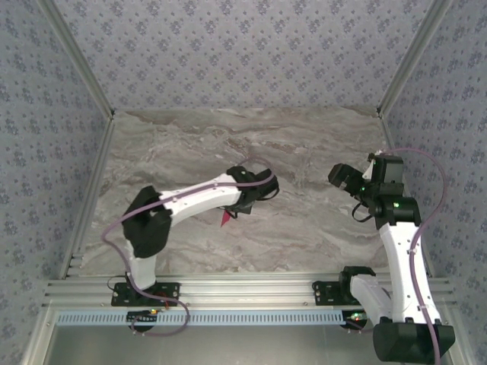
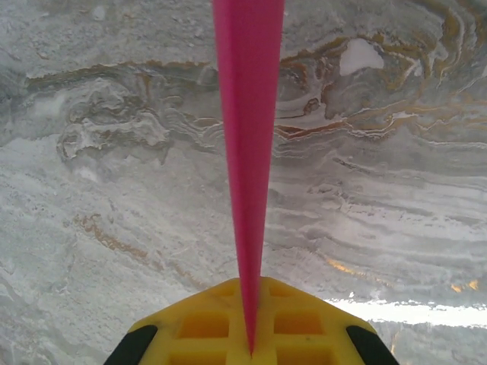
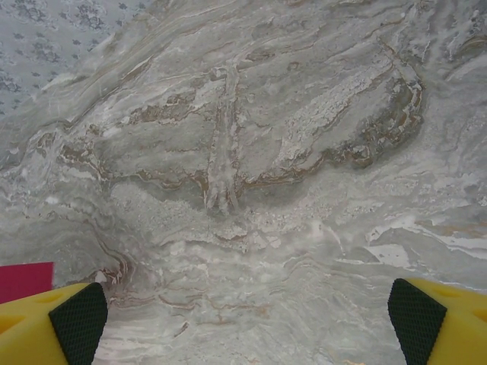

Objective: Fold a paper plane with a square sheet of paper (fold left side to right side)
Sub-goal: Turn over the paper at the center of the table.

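The edge-on sheet of paper comes down toward my right gripper next in my left gripper. The sheet then goes over onto the marble and is released.
My left gripper (image 2: 251, 296) is shut on the magenta-pink sheet of paper, seen edge-on, that runs from between the yellow fingers (image 2: 205, 323) up out of the top of the left wrist view. From above, a small pink tip of the sheet of paper pokes out below the left gripper (image 1: 236, 209) near the table's middle. My right gripper (image 1: 340, 176) hovers at the right side of the table, apart from the paper. Its jaws (image 3: 243, 327) are open wide with bare marble between them. A pink corner of the sheet of paper shows beside its left finger (image 3: 53, 327).
The grey marble tabletop (image 1: 251, 144) is bounded by aluminium rails (image 1: 251, 293) at the near edge and patterned walls (image 1: 243, 53) on three sides. The arm bases (image 1: 144, 293) stand at the near edge.
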Controlling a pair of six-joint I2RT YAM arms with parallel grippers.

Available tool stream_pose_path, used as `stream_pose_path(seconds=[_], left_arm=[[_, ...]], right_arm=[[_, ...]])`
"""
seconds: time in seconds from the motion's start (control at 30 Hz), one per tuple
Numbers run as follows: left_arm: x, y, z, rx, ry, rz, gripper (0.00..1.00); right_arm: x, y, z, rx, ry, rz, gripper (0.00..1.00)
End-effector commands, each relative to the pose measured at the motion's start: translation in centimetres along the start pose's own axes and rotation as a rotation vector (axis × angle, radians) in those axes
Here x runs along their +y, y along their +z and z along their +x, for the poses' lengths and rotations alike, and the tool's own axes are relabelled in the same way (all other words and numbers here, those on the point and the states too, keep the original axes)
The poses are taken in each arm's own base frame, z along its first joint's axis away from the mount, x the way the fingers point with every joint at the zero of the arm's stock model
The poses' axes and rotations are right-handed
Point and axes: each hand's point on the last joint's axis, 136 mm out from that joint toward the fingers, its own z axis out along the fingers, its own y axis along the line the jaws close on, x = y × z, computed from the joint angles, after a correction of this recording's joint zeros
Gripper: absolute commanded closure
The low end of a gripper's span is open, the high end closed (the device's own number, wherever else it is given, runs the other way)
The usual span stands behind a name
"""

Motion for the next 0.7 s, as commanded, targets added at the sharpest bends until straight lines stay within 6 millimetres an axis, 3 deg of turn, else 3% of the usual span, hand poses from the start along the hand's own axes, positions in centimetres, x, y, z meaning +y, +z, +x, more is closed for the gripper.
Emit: stream_pose_path(seconds=[0.0,0.27,0.47,0.67], left_arm=[[-0.3,0.9,0.5,0.037,0.033,-0.101,0.97],[-4.1,3.3,0.9,0.114,0.074,-0.055,0.96],[-8.3,4.2,1.5,0.183,0.072,0.094,0.88],[-10.2,4.5,1.4,0.217,0.064,0.176,0.75]], right_arm=[[-0.8,0.0,1.4,0.047,-0.02,0.018,0.0],[-1.3,-0.1,1.8,0.053,-0.03,0.021,0.0],[-1.2,0.2,2.0,0.061,-0.023,0.002,0.0],[-0.9,0.5,2.4,0.079,-0.021,-0.023,0.0]])
